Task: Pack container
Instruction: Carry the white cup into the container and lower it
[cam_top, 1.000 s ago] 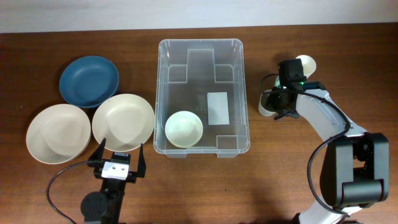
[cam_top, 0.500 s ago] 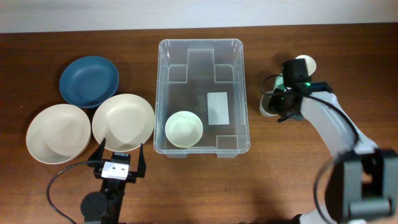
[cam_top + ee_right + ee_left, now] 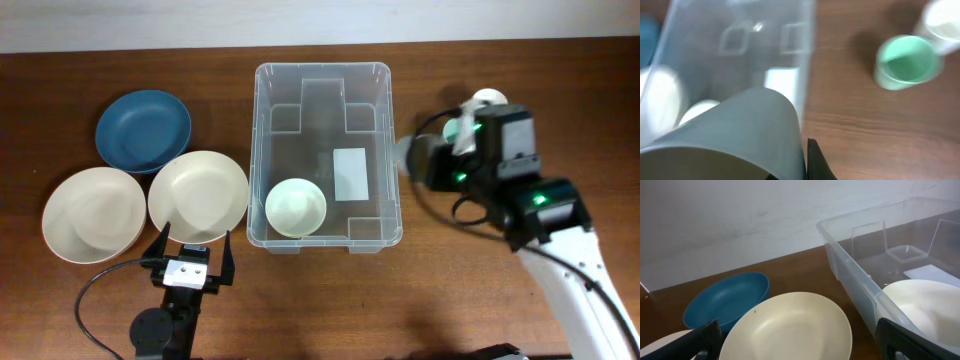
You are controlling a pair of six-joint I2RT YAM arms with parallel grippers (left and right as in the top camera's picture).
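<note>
The bin's near corner (image 3: 360,220) beside the small cream bowl (image 3: 296,207) is empty. My right gripper will next move back over the bin's rim, go down and release the cup at that corner.
The container (image 3: 325,68) is a large clear bin at the table's middle, with a white label (image 3: 350,175) and a small cream bowl (image 3: 296,207) inside. My right gripper (image 3: 432,165) is shut on the wall of a pale grey cup (image 3: 412,156) and holds it in the air beside the bin's right rim. In the right wrist view the cup (image 3: 735,130) fills the lower left, one dark finger (image 3: 815,160) pressed against its wall, and the bin (image 3: 740,50) lies at the upper left. My left gripper (image 3: 190,262) is open and empty by the front edge, in front of a cream bowl (image 3: 790,325).
A green cup (image 3: 905,62) and a white cup (image 3: 945,20) stand on the table right of the bin. A blue bowl (image 3: 143,130) and two cream bowls (image 3: 198,195) (image 3: 92,214) lie left of the bin. The blue bowl (image 3: 725,302) also shows in the left wrist view.
My right arm has risen from the table with the grey cup and moved left toward the bin's right rim. The left arm has not moved.
</note>
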